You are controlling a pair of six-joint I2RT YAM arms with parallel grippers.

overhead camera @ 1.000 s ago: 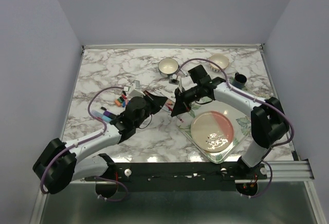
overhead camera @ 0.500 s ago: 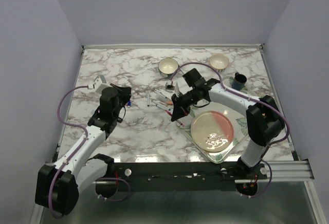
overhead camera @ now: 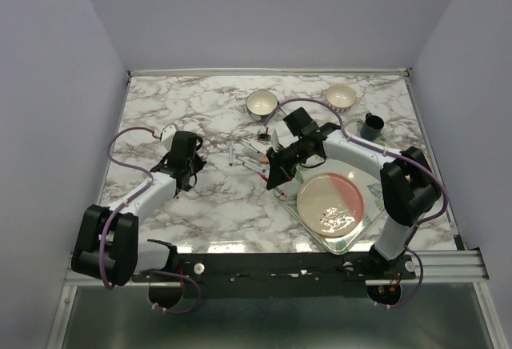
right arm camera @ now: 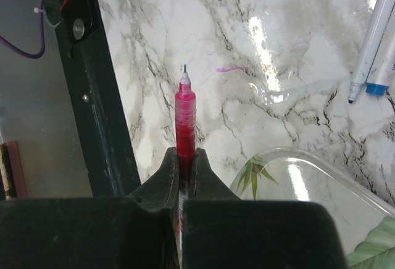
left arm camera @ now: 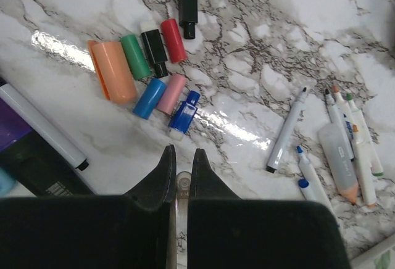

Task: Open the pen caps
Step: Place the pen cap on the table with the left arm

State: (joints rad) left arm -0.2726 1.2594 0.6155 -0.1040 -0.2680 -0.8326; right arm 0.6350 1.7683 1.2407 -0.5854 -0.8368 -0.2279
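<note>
The red pen is uncapped, so my left gripper shifts toward the purple-and-black marker next, then lowers the cap onto marble beside the loose caps.
In the left wrist view, my left gripper is shut on a small clear pen cap, just above the marble. Several loose pen caps lie beyond it: orange, green, black, red, blue and pink. My right gripper is shut on an uncapped red pen with its tip bare. In the top view the left gripper is at the left and the right gripper at the centre.
Several uncapped white pens lie right of the caps. A glass tray holds a pink plate. Two bowls and a dark cup stand at the back. A purple-and-black marker lies at the left.
My left arm has swung from the centre, where it met the right gripper, out to the left over the loose caps. The right gripper kept its place with the red pen.
</note>
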